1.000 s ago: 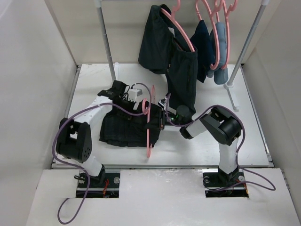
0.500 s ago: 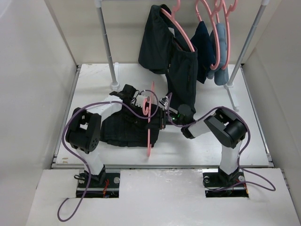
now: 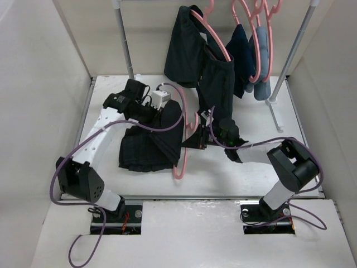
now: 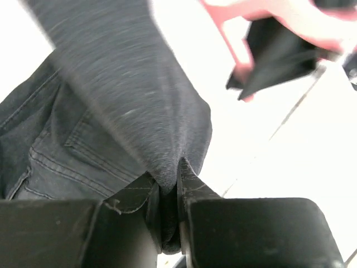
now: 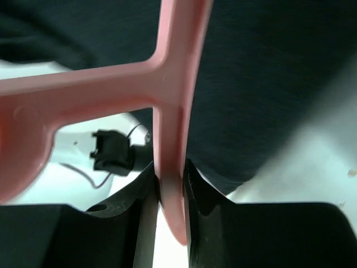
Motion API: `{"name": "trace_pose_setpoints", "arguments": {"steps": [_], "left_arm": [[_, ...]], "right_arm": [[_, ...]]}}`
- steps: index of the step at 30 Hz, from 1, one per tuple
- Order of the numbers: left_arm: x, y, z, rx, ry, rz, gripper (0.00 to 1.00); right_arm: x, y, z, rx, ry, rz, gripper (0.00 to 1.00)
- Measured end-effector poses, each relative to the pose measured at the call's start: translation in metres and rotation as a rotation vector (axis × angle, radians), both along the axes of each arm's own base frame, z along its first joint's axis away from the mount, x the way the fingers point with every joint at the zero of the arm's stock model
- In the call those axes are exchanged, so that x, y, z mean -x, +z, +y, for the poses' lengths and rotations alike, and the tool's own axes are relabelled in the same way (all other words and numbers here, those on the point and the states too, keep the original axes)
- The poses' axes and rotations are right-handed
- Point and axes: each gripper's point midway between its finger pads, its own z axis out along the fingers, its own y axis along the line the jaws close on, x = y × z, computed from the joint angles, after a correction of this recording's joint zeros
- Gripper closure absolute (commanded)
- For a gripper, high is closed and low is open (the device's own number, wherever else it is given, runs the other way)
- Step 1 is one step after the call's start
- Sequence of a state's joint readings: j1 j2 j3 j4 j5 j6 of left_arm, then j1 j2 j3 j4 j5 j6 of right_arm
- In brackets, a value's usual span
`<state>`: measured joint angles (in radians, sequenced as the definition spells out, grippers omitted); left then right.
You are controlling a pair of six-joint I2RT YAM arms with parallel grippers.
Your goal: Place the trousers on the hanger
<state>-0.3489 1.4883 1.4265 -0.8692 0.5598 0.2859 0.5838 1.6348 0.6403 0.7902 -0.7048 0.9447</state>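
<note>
My left gripper moves away from the hanger and down next, releasing the fold of the trousers, as the trousers' outer edge (image 3: 126,146) lies below, to its left in the top view.
The black trousers (image 3: 142,151) lie bunched on the white table, left of centre. One fold is pulled up into a peak, and my left gripper (image 3: 165,111) is shut on it. The left wrist view shows the dark cloth (image 4: 139,111) pinched between the jaws of that gripper (image 4: 169,192). The pink hanger (image 3: 182,159) stands tilted against the right edge of the trousers. My right gripper (image 3: 199,138) is shut on it. In the right wrist view a pink bar of the hanger (image 5: 173,111) is clamped in this gripper (image 5: 170,187), with dark cloth (image 5: 268,72) behind.
A clothes rack stands at the back on two grey poles (image 3: 125,50) (image 3: 291,58). On it hang a long black garment (image 3: 192,56) and small navy and light-blue garments (image 3: 252,56), all on pink hangers. White walls close in the left and right sides.
My left gripper has shut on the trousers and lifted a fold up and back. My right arm has shifted right, tilting the hanger with it.
</note>
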Motion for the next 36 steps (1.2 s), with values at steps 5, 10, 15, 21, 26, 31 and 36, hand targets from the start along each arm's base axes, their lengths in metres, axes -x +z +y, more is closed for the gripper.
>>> {"name": "trace_pose_setpoints", "arguments": {"steps": [5, 10, 15, 21, 26, 31, 36], "left_arm": [[0.017, 0.045, 0.005, 0.044, -0.051, -0.062, 1.0], [0.013, 0.07, 0.033, 0.032, 0.021, -0.092, 1.0], [0.01, 0.058, 0.068, -0.049, 0.134, -0.063, 1.0], [0.009, 0.028, 0.109, -0.177, 0.267, -0.049, 1.0], [0.028, -0.05, 0.151, -0.359, 0.361, 0.048, 1.0], [0.055, -0.139, 0.165, -0.458, 0.371, 0.152, 0.96], [0.049, -0.166, 0.173, -0.512, 0.384, 0.167, 0.43]], "right_arm": [[-0.02, 0.001, 0.006, 0.076, -0.064, -0.025, 1.0], [-0.026, -0.035, 0.003, 0.15, -0.11, 0.061, 1.0], [-0.026, -0.046, 0.007, 0.189, -0.134, 0.089, 1.0], [-0.027, -0.038, 0.014, 0.24, -0.155, 0.062, 1.0], [-0.019, -0.036, 0.004, 0.308, -0.186, 0.067, 1.0], [0.006, -0.018, 0.003, 0.365, -0.153, 0.022, 1.0], [0.013, -0.009, 0.009, 0.43, -0.141, -0.025, 1.0]]}}
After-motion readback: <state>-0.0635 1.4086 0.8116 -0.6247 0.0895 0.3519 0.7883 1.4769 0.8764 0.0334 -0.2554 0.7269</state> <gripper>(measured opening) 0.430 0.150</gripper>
